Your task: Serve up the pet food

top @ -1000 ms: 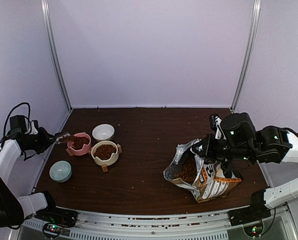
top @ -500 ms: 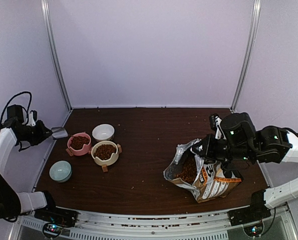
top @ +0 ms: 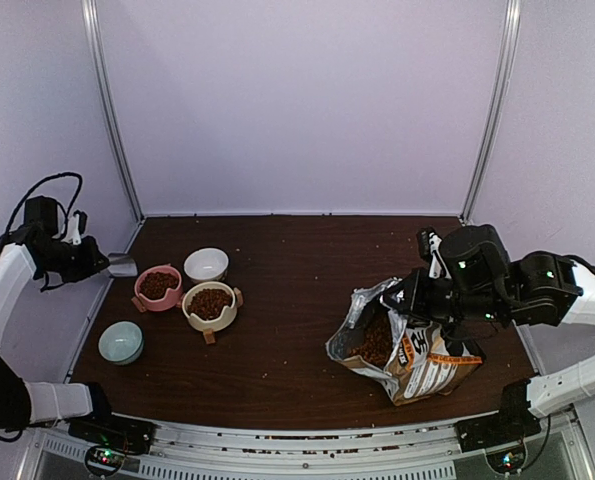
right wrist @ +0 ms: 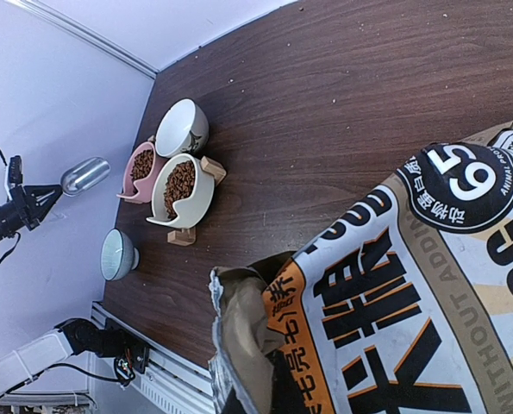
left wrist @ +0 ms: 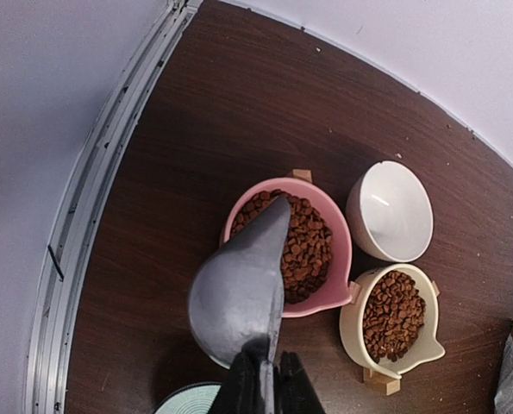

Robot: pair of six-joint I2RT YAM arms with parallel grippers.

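My left gripper holds the scoop and will next cross to its right in the top view, to the bare tabletop between cream bowl [top: 209,300] and bag. It will go down there and let go of the scoop.
The pet food, reddish-brown kibble, fills the pink bowl [top: 158,284] and the cream bowl [top: 209,300], and shows inside the open bag [top: 377,342]. In the left wrist view it lies in the pink bowl [left wrist: 306,246] and the cream bowl [left wrist: 394,315]. My left gripper [top: 95,264] [left wrist: 265,384] is shut on the handle of the silver scoop [top: 122,266] [left wrist: 239,293], held tilted above the table just left of the pink bowl. My right gripper [top: 409,296] [right wrist: 258,397] is shut on the torn rim of the bag [right wrist: 394,285] and holds its mouth open.
An empty white bowl [top: 206,264] [left wrist: 390,211] stands behind the cream bowl. A teal bowl [top: 121,341] sits near the left front. The left wall rail [left wrist: 101,190] runs close beside the scoop. The table's front edge [top: 307,425] has scattered kibble.
My left gripper has moved the scoop a little up, just left of the pink bowl. The right arm and the bag have not moved.
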